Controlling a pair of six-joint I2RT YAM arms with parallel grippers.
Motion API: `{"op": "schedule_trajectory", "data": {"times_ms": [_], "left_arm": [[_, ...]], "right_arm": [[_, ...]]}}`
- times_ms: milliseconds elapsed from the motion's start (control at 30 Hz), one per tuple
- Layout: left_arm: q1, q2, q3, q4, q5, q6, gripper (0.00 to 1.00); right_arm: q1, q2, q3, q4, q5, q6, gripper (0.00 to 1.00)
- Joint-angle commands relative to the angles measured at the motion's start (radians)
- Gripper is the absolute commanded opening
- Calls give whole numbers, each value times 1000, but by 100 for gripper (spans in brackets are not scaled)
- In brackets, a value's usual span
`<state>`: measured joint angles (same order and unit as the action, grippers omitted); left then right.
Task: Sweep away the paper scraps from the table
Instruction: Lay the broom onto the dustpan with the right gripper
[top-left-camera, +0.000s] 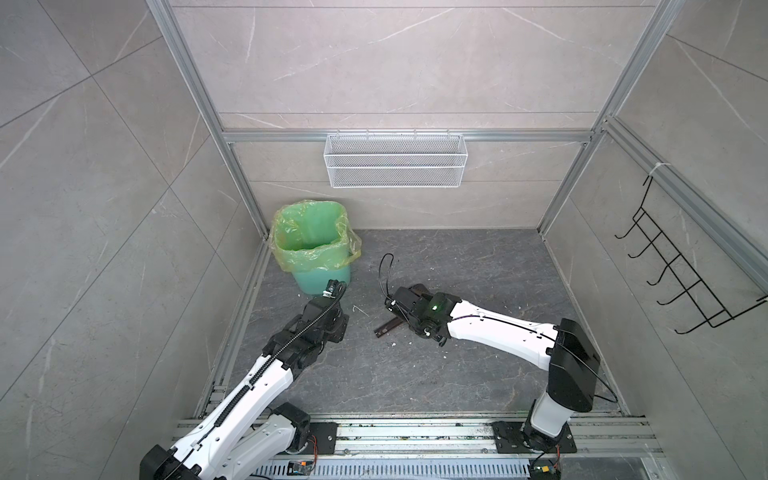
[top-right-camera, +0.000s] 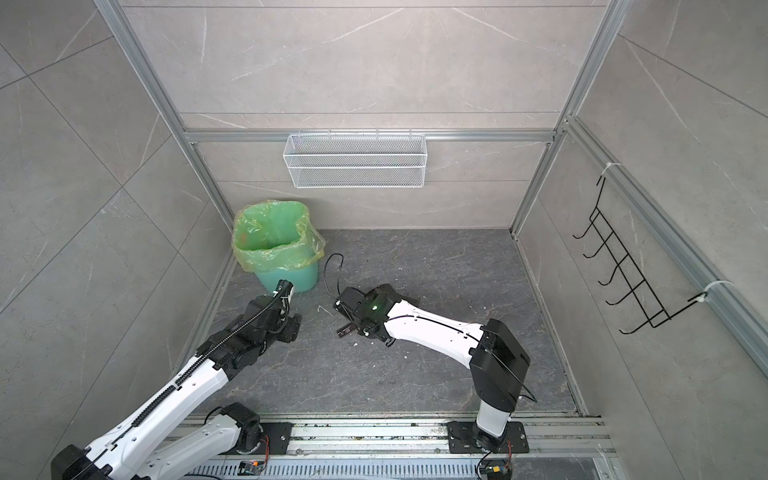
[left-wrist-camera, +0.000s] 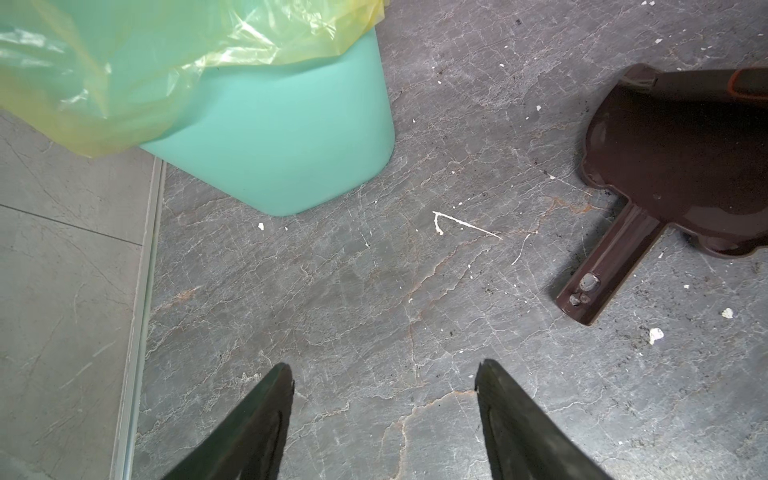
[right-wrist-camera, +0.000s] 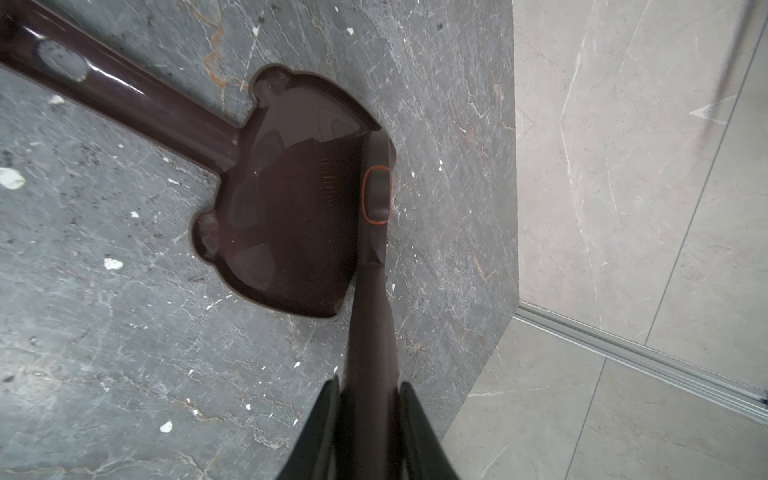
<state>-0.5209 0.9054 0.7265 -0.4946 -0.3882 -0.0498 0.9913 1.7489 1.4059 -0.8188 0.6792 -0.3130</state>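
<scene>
The robot should next draw its right gripper back toward the dustpan's handle, to release the brown handle (right-wrist-camera: 374, 195) with its ringed end over the pan's hollow (right-wrist-camera: 292, 208), which lies bare.
No coloured paper scraps show in any view; only tiny white crumbs (left-wrist-camera: 656, 334) lie on the dark grey table (top-left-camera: 478, 266). A brown bear-shaped dustpan (right-wrist-camera: 291, 216) lies flat at mid-table, and its handle end (top-left-camera: 388, 328) pokes out from under the right arm. My right gripper (right-wrist-camera: 365, 386) is shut on a brown handle (right-wrist-camera: 374, 195) with an orange-ringed hole, which runs along the dustpan's straight edge. My left gripper (left-wrist-camera: 382, 370) hangs open and empty above bare table, with the green bin (left-wrist-camera: 282, 145) on one side and the dustpan (left-wrist-camera: 673, 166) on the other.
The green bin (top-left-camera: 316, 241), lined with a yellow-green bag, stands in the back left corner. A white wire basket (top-left-camera: 395, 160) hangs on the back wall and a black hook rack (top-left-camera: 685, 266) on the right wall. Aluminium rails (top-left-camera: 415, 432) edge the front.
</scene>
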Motion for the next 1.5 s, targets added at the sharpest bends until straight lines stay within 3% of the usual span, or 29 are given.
{"op": "schedule_trajectory", "data": {"times_ms": [0,500,1467], "left_arm": [[6,-19,-4,-12,-12,-22,72],[6,-19,-4,-9,5,-30,72],[6,-44,-48,7,-12,-46,72]], "right_arm": [[20,28,-10,-25,-104,64,25],[33,-7,-106,53,-374,214,34],[41,81,-144,36,-619,294,51]]}}
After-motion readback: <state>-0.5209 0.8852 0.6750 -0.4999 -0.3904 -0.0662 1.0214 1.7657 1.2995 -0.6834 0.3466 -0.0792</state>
